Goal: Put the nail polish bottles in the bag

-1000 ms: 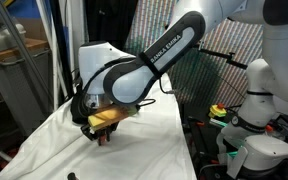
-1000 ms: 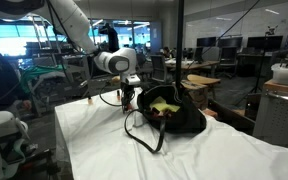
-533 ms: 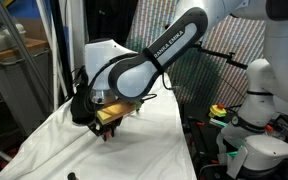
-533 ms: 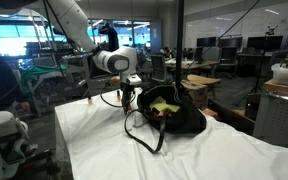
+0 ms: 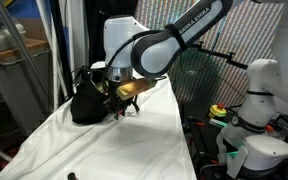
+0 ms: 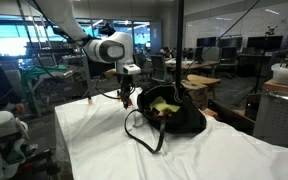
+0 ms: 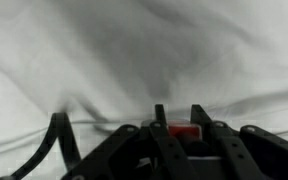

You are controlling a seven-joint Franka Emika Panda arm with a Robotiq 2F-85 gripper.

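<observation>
My gripper is just beside the open bag with the small bottle point(image 7: 186, 131), so next it should lift, carry it over the bag's yellow-green inside and let it go there.
In the wrist view my gripper point(image 7: 179, 114) is shut on a small nail polish bottle point(image 7: 186, 131) with a red body, held between the dark fingers above the white cloth. In both exterior views the gripper point(image 5: 122, 101) point(image 6: 125, 91) hangs over the table just beside the bag point(image 5: 87, 101) point(image 6: 170, 113). The bag is black and slouchy, with a yellow-green inside point(image 6: 162, 102) and a looped handle point(image 6: 137, 132). A black strap point(image 7: 59, 142) shows at the lower left of the wrist view. Another small bottle can be made out on the cloth at the left in the second exterior view.
A wrinkled white cloth point(image 5: 124, 145) point(image 6: 99, 145) covers the table. A white robot body point(image 5: 256, 95) and coloured clutter point(image 5: 219, 112) stand past one table edge. A glass partition point(image 6: 179, 50) rises behind the bag.
The arm has risen off the cloth with the red bottle still in the gripper, uncovering the bag in an exterior view. The bag has not moved.
</observation>
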